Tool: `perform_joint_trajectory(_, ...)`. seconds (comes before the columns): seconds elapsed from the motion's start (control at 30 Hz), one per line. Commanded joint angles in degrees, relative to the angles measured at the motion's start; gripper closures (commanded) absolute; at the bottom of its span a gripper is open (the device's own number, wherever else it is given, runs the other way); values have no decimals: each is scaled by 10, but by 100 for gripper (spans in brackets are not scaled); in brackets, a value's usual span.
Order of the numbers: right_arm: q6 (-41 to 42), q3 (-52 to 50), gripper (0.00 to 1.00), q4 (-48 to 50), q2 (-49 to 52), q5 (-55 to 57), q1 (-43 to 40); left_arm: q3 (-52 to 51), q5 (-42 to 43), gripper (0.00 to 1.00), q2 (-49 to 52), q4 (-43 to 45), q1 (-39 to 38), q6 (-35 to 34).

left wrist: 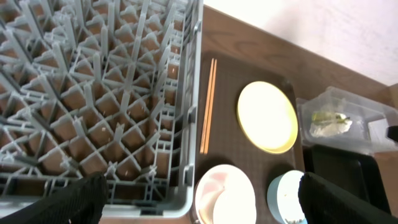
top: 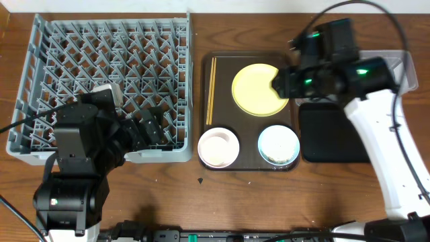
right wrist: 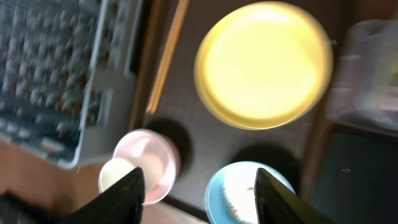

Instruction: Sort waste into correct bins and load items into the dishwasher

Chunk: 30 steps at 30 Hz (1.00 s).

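My right gripper goes back and down from the yellow plate's edge to the small white cup's rim (top: 216,150) (right wrist: 116,175) next. The cup's rim sticks out past the cream-white bowl.
The grey dish rack (top: 101,81) fills the left of the table. The dark brown serving tray (top: 250,165) holds chopsticks (top: 211,91), a yellow plate (top: 255,91), a cream-white bowl (top: 218,148) with a small white cup (right wrist: 115,174) in it, and a light blue bowl (top: 279,144) with rice-like grains (right wrist: 239,196). The clear tub (left wrist: 342,118) holds the yellow-green wrapper (left wrist: 326,118). The black tray (top: 332,134) lies in front of it. My left gripper (top: 144,131) is open over the rack's front right corner. My right gripper (top: 282,84) is open and empty over the plate's right edge.
The right arm hides most of the clear tub in the overhead view. Bare wooden table (top: 201,202) runs along the front edge. The rack's right wall (left wrist: 193,124) stands close beside the serving tray.
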Motion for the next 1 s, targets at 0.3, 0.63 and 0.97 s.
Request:
perform_joint_trajectory(0.3,-30,-13,71,-31,105,-15,177,12,-17,2,-1,-42,2,30)
perform_joint_trajectory(0.63,-29,-63,60,-13,154,4,235,12,-70,2,-1,-71,2,34)
perform_joint_trajectory(0.97,46,-155,71,86,155,75,244,12,-68,1,-1,-75,2,32)
